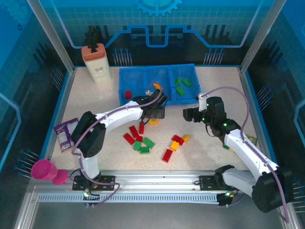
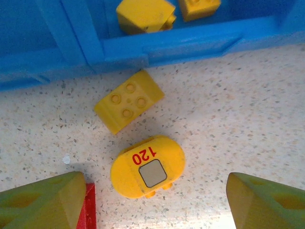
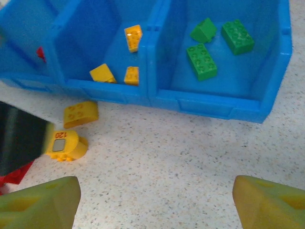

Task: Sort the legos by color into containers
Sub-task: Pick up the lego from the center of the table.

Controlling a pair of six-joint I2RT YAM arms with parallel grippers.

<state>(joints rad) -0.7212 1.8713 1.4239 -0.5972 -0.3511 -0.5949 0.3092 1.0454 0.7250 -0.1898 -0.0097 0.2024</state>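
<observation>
My left gripper lowers its open fingers around the rounded yellow piece (image 1: 153,122) in front of the tray (image 1: 143,78) next, since the piece lies below my gripper between my fingers.
My left gripper (image 1: 155,113) (image 2: 155,202) hangs open just in front of the blue tray (image 1: 143,78), its fingers either side of a rounded yellow piece marked 120 (image 2: 147,167). A yellow four-stud brick (image 2: 128,101) lies between that piece and the tray's front wall (image 2: 167,45). A red brick (image 2: 87,210) lies below the left finger. My right gripper (image 1: 188,114) (image 3: 157,200) is open over bare table. The tray holds green bricks (image 3: 209,47) on the right, yellow ones (image 3: 124,62) in the middle, a red one (image 1: 127,94) on the left.
Several loose red, green and orange bricks (image 1: 144,144) lie mid-table, between the arms. A beige bottle (image 1: 96,62) stands at the back left. A purple packet (image 1: 65,132) and a pink cup (image 1: 45,170) sit at the left edge. A yellow-green bag (image 1: 251,140) lies on the right.
</observation>
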